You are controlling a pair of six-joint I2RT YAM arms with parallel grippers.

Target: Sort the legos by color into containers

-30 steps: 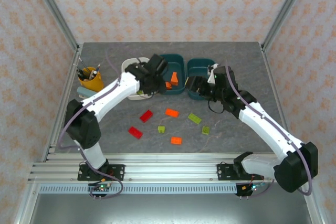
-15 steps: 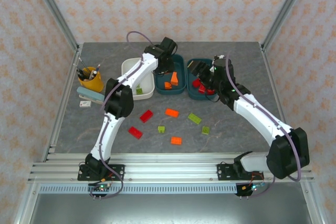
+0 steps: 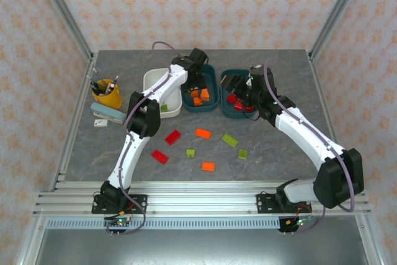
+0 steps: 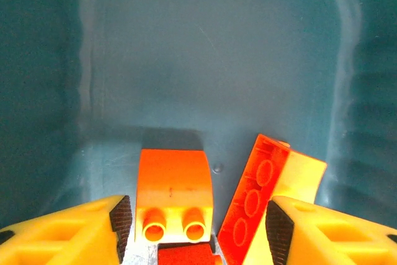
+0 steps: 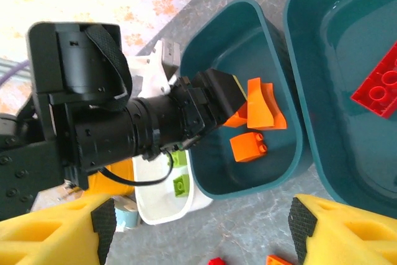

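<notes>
The robot's right gripper needs to move back and down onto a red lego, because it still lies loose on the table, farther from the white container than its red neighbor.
My left gripper (image 4: 195, 228) is open, low inside the middle teal container (image 4: 211, 60). An orange lego (image 4: 173, 184) lies on the floor between its fingers, and a second orange one (image 4: 260, 197) leans tilted by the right finger. In the top view the left gripper (image 3: 196, 86) is over that container (image 3: 209, 74). My right gripper (image 3: 234, 85) hovers open and empty by the right teal container (image 3: 231, 115), which holds a red lego (image 5: 378, 88). The white container (image 3: 155, 88) holds green legos (image 5: 180, 184). Red (image 3: 173, 136), orange (image 3: 203, 133) and green (image 3: 230, 140) legos lie loose on the table.
A yellow-orange cup of pens (image 3: 107, 93) and a small pale-blue object (image 3: 102, 111) stand left of the white container. More loose legos lie nearer the front: red (image 3: 160, 156), green (image 3: 190, 152), green (image 3: 242, 153), orange (image 3: 208, 166).
My left arm swung from beside the white container into the middle teal one and its jaws opened, leaving an orange lego there. The right gripper shifted up over the right container.
</notes>
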